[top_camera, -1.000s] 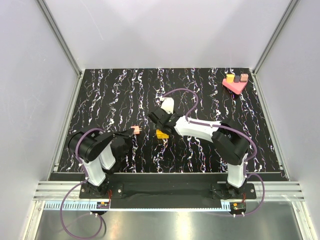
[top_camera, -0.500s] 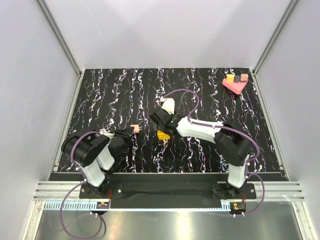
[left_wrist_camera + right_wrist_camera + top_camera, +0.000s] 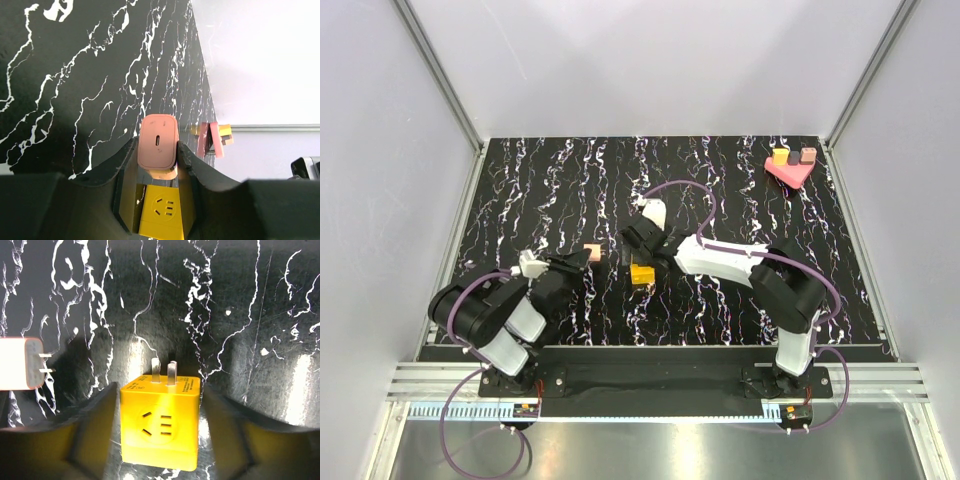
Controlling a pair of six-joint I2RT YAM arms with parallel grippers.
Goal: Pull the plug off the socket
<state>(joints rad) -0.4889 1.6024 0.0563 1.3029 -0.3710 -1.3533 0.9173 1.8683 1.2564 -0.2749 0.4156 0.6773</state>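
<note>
The plug needs to go on bare table clear of the socket, so my left gripper will next move outward and to its left in the top view, then go down and let go of the plug there.
The pink plug is out of the yellow cube socket and hangs a short way to its left. My left gripper is shut on the plug, its fingers pressing both sides. The socket shows below and beyond it. In the right wrist view the socket sits on the table with its own metal prongs pointing up. My right gripper is open around it, with a gap on each side. The plug shows at that view's left edge, its two prongs facing the socket.
A pink base carrying a yellow, a dark grey and a pink block stands at the back right corner, also seen far off in the left wrist view. The black marbled table is walled by grey panels on the left, back and right.
My left arm has folded back toward the near left, the plug staying in its grip near the same spot. My right jaws have widened away from the socket's sides.
</note>
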